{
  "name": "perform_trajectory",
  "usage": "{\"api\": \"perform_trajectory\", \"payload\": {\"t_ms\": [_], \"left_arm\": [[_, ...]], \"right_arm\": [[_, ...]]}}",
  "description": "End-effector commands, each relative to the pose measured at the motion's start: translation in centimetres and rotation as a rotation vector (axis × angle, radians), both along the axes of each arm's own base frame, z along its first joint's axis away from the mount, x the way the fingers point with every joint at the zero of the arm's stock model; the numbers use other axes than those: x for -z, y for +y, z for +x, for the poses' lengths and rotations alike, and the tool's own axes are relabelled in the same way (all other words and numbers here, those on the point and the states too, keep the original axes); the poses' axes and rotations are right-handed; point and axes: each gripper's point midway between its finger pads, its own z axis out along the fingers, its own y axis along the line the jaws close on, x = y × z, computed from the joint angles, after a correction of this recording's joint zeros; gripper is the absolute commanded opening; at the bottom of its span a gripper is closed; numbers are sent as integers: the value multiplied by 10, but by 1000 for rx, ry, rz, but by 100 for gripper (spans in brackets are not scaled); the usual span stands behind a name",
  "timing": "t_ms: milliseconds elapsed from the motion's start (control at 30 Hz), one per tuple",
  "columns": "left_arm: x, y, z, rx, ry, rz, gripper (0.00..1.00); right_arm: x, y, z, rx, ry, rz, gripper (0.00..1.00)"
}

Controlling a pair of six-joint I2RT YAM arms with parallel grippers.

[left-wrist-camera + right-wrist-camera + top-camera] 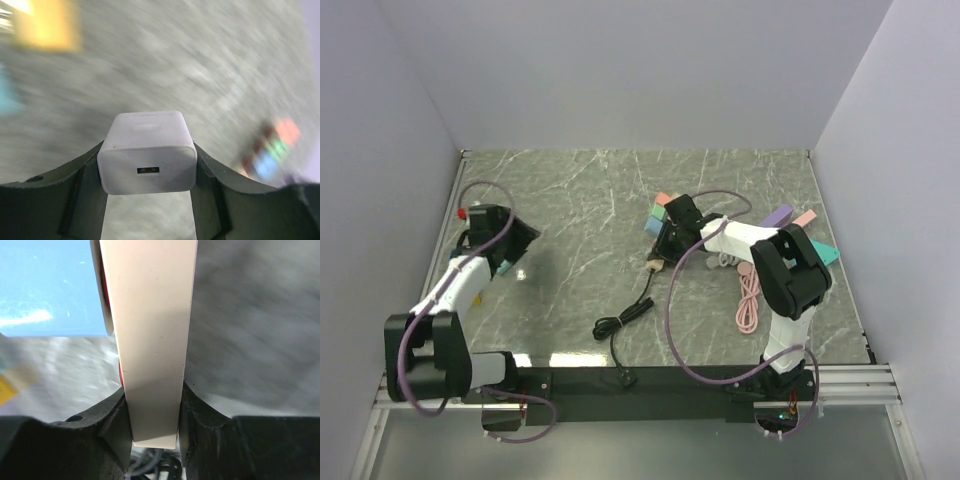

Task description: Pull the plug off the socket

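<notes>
The left gripper needs to go down next toward the bare marble [526,266] beside the teal block and let go of the white charger plug, because the plug is already clear of the socket.
My left gripper [147,200] is shut on a white cube-shaped charger plug [146,152], its USB port facing the camera, held above the blurred marble table. In the top view the left gripper [518,243] is at the far left, well apart from the socket. My right gripper [154,435] is shut on a cream flat part of the socket [155,340], with a blue block [50,285] beside it. In the top view the right gripper [672,238] sits mid-table at the multi-coloured socket [662,213].
A coiled black cable [628,316] lies in front of the socket, its end near the base rail. A pink cable [749,298] and a white cable [724,260] lie to the right. Purple, pink and teal blocks [817,247] sit by the right arm. Walls enclose the table.
</notes>
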Motion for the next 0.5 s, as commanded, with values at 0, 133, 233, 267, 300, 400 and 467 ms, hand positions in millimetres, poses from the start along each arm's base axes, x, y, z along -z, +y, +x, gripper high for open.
{"api": "perform_trajectory", "payload": {"t_ms": [0, 133, 233, 267, 300, 400, 467], "left_arm": [[18, 45, -2, -3, 85, 90, 0], [31, 86, 0, -98, 120, 83, 0], [32, 99, 0, -132, 118, 88, 0], [32, 101, 0, -139, 128, 89, 5], [32, 103, 0, -143, 130, 89, 15], [29, 102, -4, -151, 134, 79, 63], [23, 105, -7, -181, 123, 94, 99]], "right_arm": [[18, -60, -38, -58, 60, -265, 0], [-9, -65, -44, -123, -15, -256, 0], [-15, -66, -52, -194, -30, -250, 0], [-18, -67, -55, -209, -38, -247, 0], [-19, -68, -57, -235, -48, -254, 0], [-23, -63, -63, -289, -67, -213, 0], [-29, -55, -66, -315, -85, -160, 0]]}}
